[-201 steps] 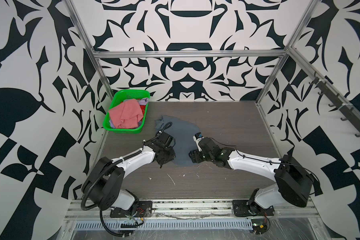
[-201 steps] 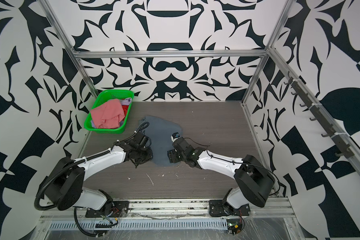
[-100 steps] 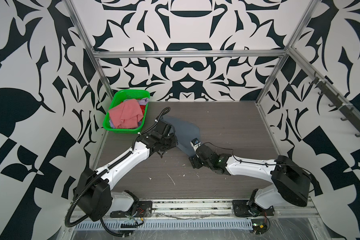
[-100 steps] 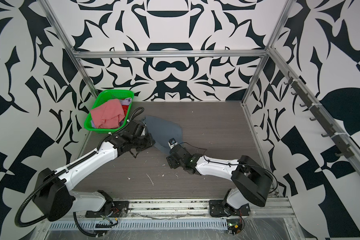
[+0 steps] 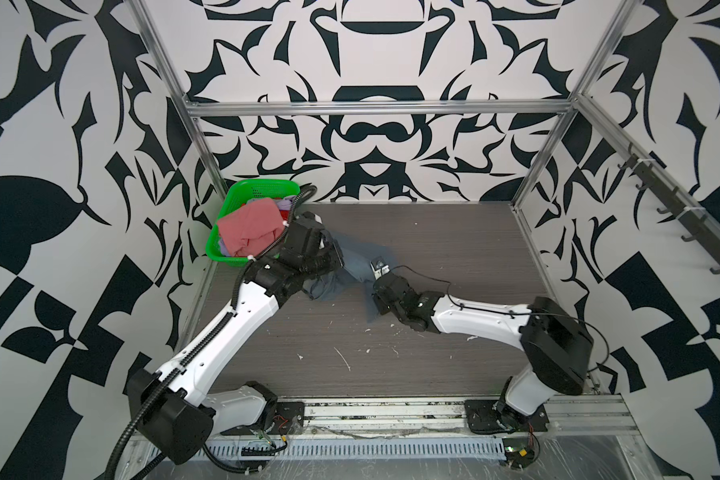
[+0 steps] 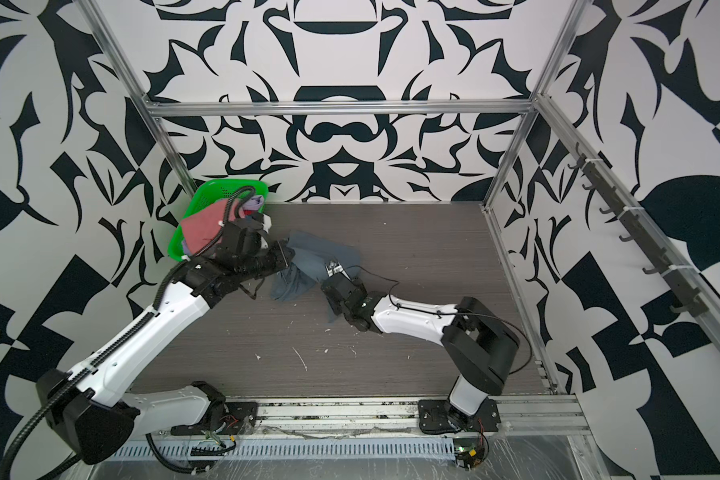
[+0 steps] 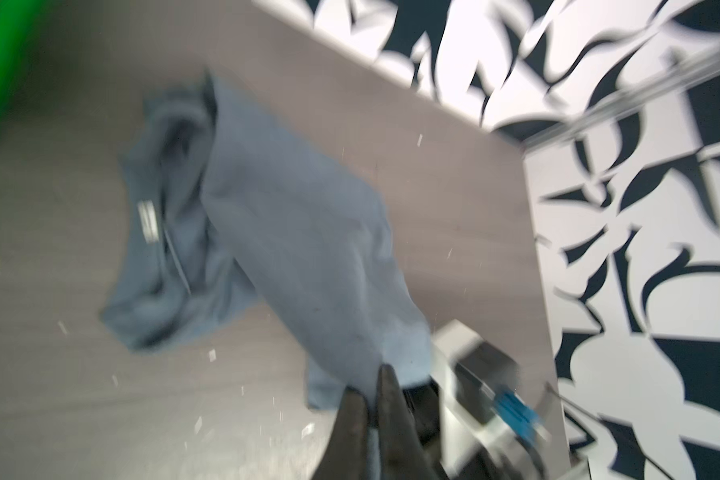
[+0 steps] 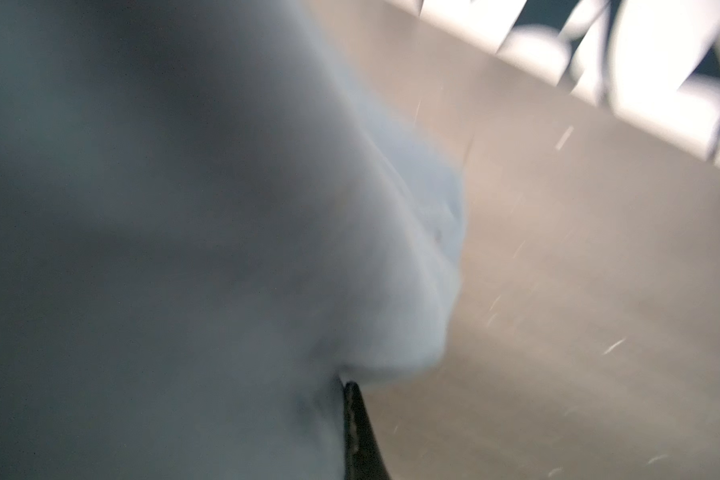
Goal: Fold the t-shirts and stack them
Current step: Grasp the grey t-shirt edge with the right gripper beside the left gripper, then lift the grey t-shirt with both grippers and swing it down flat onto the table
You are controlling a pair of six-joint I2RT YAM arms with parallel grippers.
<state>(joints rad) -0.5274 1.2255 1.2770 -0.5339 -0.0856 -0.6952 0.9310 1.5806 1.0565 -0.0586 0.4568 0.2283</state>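
I should next lift the bunched t-shirt's edge with my right gripper, swing it toward the bare tabletop beside that gripper, away from the basket, and release it while still well above the table.
A slate blue-grey t-shirt (image 5: 360, 259) (image 6: 312, 257) lies bunched on the table between my two arms. In the left wrist view my left gripper (image 7: 371, 384) is shut on a fold of this t-shirt (image 7: 292, 216). In both top views that gripper (image 5: 336, 259) is next to the green basket. My right gripper (image 5: 371, 286) (image 6: 327, 286) pinches the t-shirt's near edge. In the right wrist view the cloth (image 8: 184, 208) covers most of the frame and only one dark finger (image 8: 356, 428) shows. More t-shirts, salmon pink (image 5: 250, 226), lavender (image 5: 285, 204) and red (image 5: 282, 214), fill the basket.
The green perforated basket (image 5: 242, 195) stands at the table's far left corner against the patterned wall. Metal frame posts (image 5: 528, 183) rise at the table's edges. White scraps (image 5: 341, 357) dot the dark wood table (image 5: 454, 249) near the front.
My left gripper has swung from the t-shirt's front edge back toward the basket, dragging cloth and bunching the shirt. My right gripper has shut on the t-shirt's near edge.
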